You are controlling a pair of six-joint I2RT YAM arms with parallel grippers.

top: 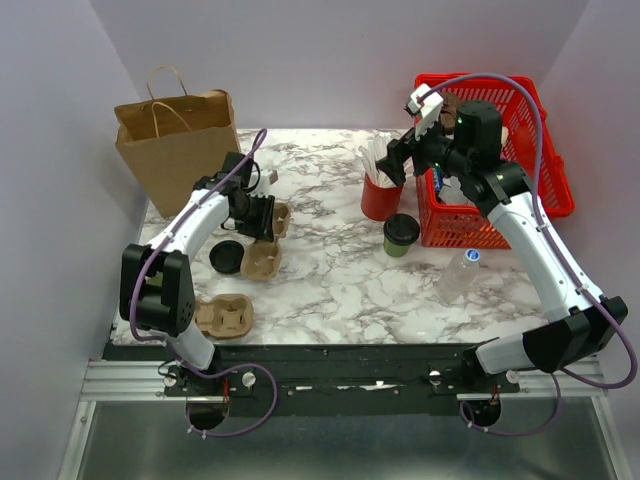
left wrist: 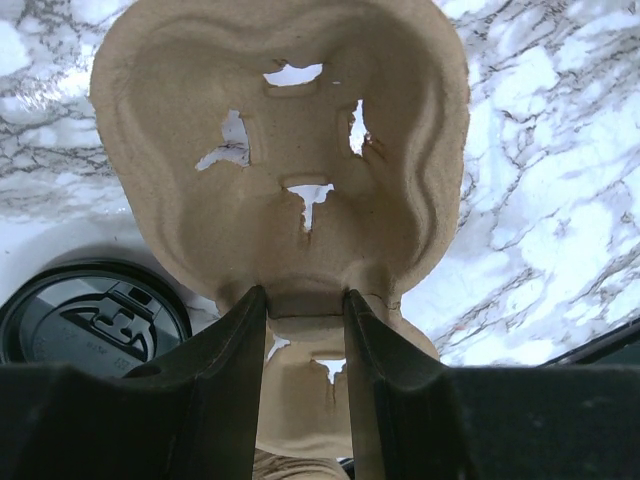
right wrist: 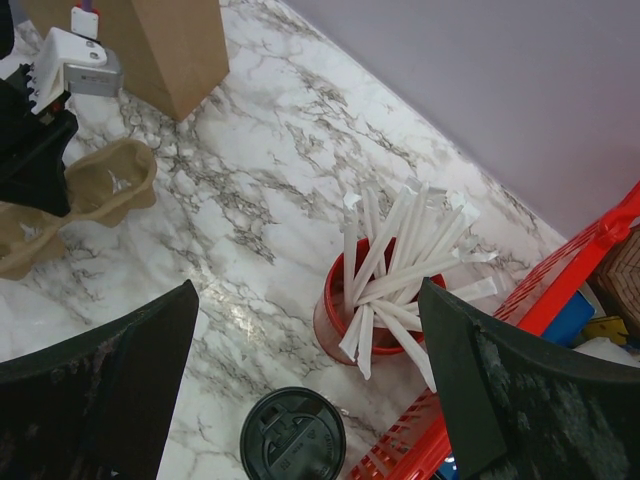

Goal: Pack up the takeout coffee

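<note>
My left gripper will next lower the carrier slightly, away from the black lid, and release its middle rib, as clear tabletop is just below.
The takeout coffee (top: 401, 233), an olive-green cup with a black lid, stands upright beside the red basket (top: 545, 180). Its lid shows at the bottom of the right wrist view (right wrist: 293, 437). My right gripper (top: 397, 160) is open and empty, raised above the red cup of white sticks (top: 381, 196), with the coffee just below and in front of it (right wrist: 308, 290). My left gripper (top: 260, 217) is shut on the middle rib of a brown pulp cup carrier (left wrist: 290, 170), which lies at centre left (top: 266, 248).
A brown paper bag (top: 175, 140) stands at the back left. A black lid (top: 227, 257) lies beside the held carrier. A second carrier (top: 222, 317) lies at the front left. A clear water bottle (top: 460, 272) stands in front of the basket.
</note>
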